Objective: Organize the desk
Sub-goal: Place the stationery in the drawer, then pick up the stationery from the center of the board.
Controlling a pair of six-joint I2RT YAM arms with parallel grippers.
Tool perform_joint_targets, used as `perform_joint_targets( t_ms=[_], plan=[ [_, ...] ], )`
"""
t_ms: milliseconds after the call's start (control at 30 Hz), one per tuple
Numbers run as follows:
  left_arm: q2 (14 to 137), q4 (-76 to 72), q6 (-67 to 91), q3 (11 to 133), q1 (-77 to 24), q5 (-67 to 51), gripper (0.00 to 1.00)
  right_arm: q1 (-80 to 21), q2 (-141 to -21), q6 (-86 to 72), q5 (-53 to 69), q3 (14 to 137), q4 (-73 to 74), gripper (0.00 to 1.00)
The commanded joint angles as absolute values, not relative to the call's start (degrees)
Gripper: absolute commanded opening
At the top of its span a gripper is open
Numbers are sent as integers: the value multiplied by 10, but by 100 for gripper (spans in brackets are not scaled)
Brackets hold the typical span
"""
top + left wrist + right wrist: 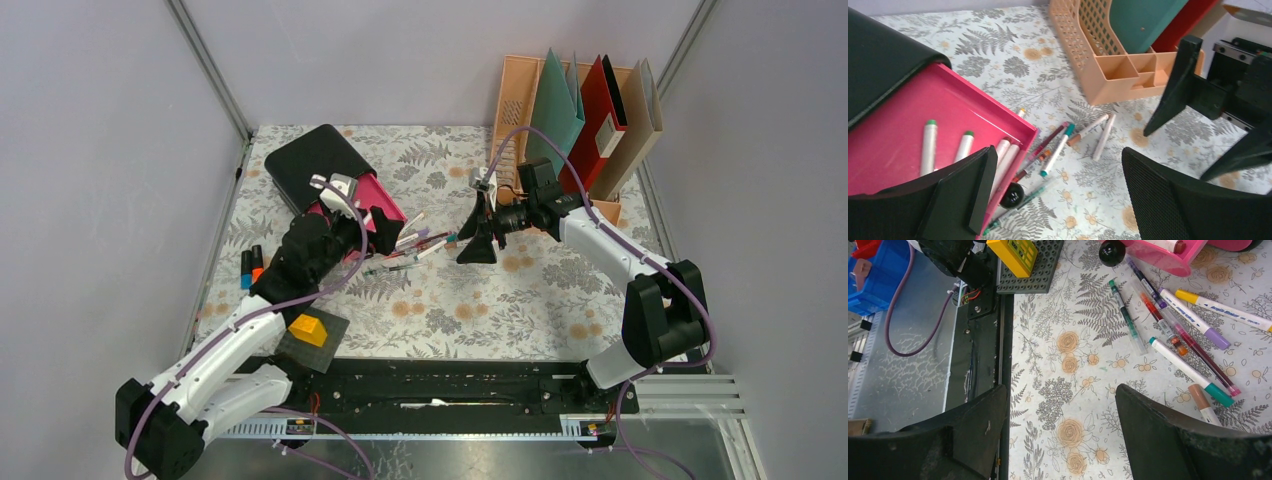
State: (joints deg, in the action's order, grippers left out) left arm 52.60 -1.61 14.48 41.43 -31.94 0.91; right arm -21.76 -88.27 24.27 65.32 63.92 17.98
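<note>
My right gripper should move outward and lower and tilt its fingers down over the white body of the brown-capped pen, because the pen lies loose beyond them.
The desk [520, 300] is covered in a pale cloth with grey ferns and orange flowers. Several pens [415, 245] lie loose at its middle. My left gripper [378, 225] is open and empty, over the front corner of the open pink drawer [893, 145], which holds several markers [928, 147]. In the left wrist view the gripper [1058, 160] spans the drawer's black knob [1012, 195] and the pens [1058, 150]. My right gripper [472, 228] is open and empty just right of the pens, and it hangs above bare cloth [1062, 395]; the pens [1168, 325] lie beyond it.
The black drawer box [315, 160] stands at the back left. A peach file rack [515, 100] with teal, red and tan folders stands at the back right. Two markers [250, 265] lie near the left edge. A grey baseplate [330, 350] with a yellow brick [308, 328] sits at the front left.
</note>
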Motion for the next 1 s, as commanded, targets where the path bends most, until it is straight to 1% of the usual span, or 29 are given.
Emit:
perform_joint_targets(
  t_ms=[0,167,300,533,633,733,833,900,967],
  plan=[
    [496,-58,187,391,-316,-43,99,-219,-866,276,639,656,186,86],
    [481,-50,199,375,-316,-41,99,-218,-875,319,602,651,198,86],
    [477,-26,206,382,-316,-39,99,-220,-897,360,572,672,229,87],
    [453,-15,202,374,-315,-31,99,-240,-1004,518,465,822,397,87],
    [440,-7,200,363,-315,-19,99,-253,-1047,588,406,873,436,88],
    [426,-4,203,351,-315,-15,99,-271,-1078,641,352,895,444,88],
    [413,-1,206,340,-315,-9,99,-291,-1101,683,309,902,441,87],
    [406,-1,206,335,-315,-5,99,-300,-1115,683,293,903,429,85],
    [400,-1,206,333,-315,-2,99,-306,-1130,664,274,907,415,80]
  ],
)
